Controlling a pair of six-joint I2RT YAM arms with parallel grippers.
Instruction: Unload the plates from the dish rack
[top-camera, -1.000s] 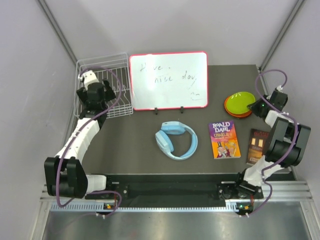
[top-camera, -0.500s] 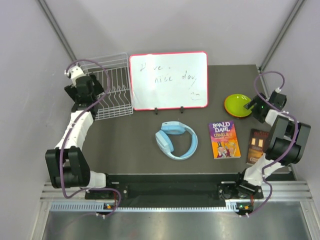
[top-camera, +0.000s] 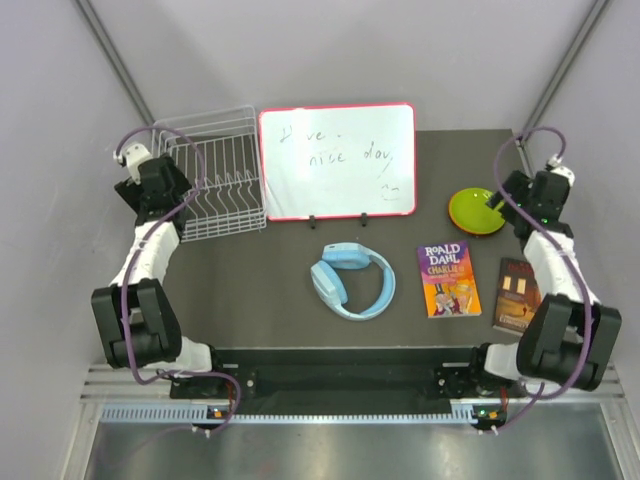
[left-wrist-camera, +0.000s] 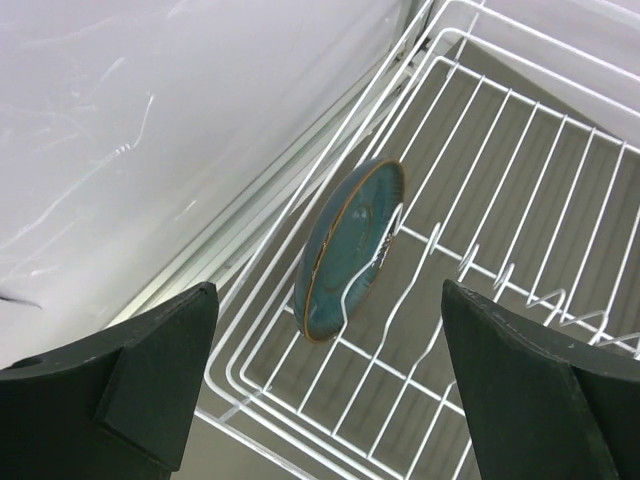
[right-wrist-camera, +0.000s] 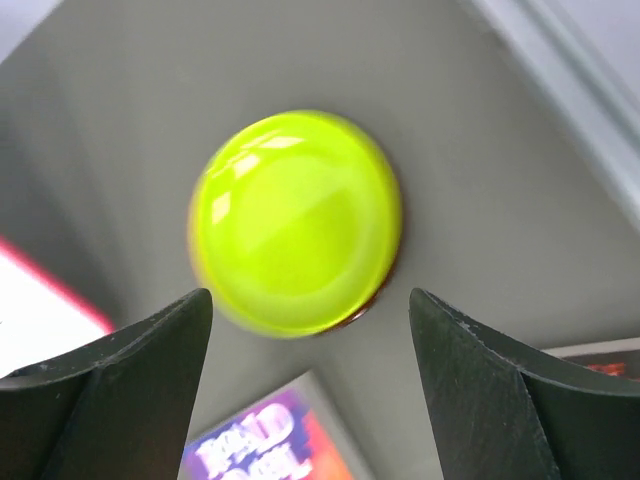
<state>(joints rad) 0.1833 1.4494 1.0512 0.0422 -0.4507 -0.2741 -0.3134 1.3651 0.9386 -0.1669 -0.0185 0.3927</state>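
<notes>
The teal plate stands on edge between the rack's wires. My left gripper should next lower its open fingers either side of the teal plate's near rim (left-wrist-camera: 312, 286) and close there.
The white wire dish rack (top-camera: 225, 180) stands at the table's back left. A teal plate (left-wrist-camera: 350, 250) stands on edge between its tines near one corner. My left gripper (left-wrist-camera: 328, 292) hovers open above that plate without touching it; in the top view the left gripper (top-camera: 168, 200) is over the rack's left side and the teal plate is hidden. A yellow-green plate (right-wrist-camera: 295, 220) lies flat on a darker plate at the back right, seen from above as the yellow-green plate (top-camera: 476, 209). My right gripper (right-wrist-camera: 310, 295) is open and empty above it, and in the top view the right gripper (top-camera: 505, 203) sits just to its right.
A red-framed whiteboard (top-camera: 337, 160) stands right of the rack. Blue headphones (top-camera: 352, 280) lie mid-table. A Roald Dahl book (top-camera: 448, 277) and a dark book (top-camera: 517, 293) lie near the right arm. Side walls close in on both sides.
The right gripper opened, left the yellow-green plate on the stack and drew back. The left arm swung left from the rack's middle to its left side.
</notes>
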